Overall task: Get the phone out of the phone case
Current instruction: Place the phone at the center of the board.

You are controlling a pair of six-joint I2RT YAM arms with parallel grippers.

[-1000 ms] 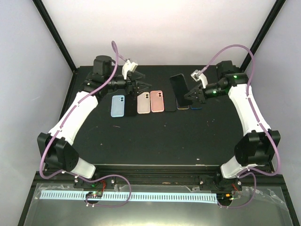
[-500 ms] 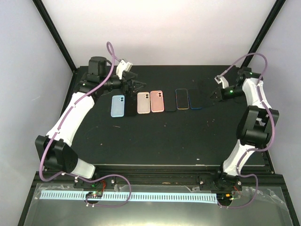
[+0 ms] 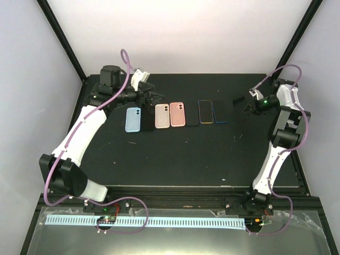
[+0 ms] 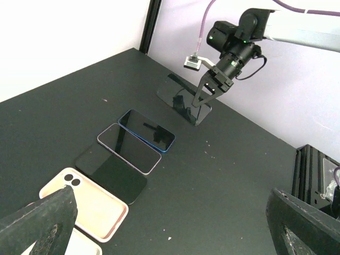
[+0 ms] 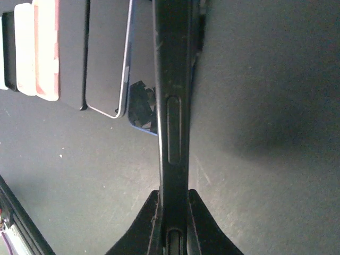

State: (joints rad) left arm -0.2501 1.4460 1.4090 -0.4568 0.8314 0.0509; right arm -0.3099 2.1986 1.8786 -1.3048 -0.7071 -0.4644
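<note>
The black phone comes down flat next as my right gripper lowers toward the blue-rimmed phone and tilts, since the table [image 3: 237, 110] [image 5: 226, 69] beside that phone is clear.
My right gripper [image 3: 248, 104] is shut on the black cased phone [image 3: 235, 109] at the right end of the row, its far end low over the table. In the right wrist view the gripper [image 5: 172, 215] clamps the phone [image 5: 172, 95], seen edge-on with a side slot. The left wrist view shows that gripper [image 4: 212, 87] on the tilted phone [image 4: 183, 98]. My left gripper [image 3: 151, 97] is wide open and empty above the left end of the row; its fingers [image 4: 37, 223] frame the left wrist view.
A row lies across the table's back: a blue case [image 3: 133, 119], a pale pink case [image 3: 162, 116], a pink case [image 3: 177, 114], a black phone [image 3: 192, 118], a light-rimmed phone [image 3: 205, 111] and a blue-rimmed phone [image 3: 220, 111]. Black frame posts stand at the back corners.
My right arm has swung right and back, carrying the black phone from upright over the row down to its right end. My left gripper has drawn back slightly to the left.
</note>
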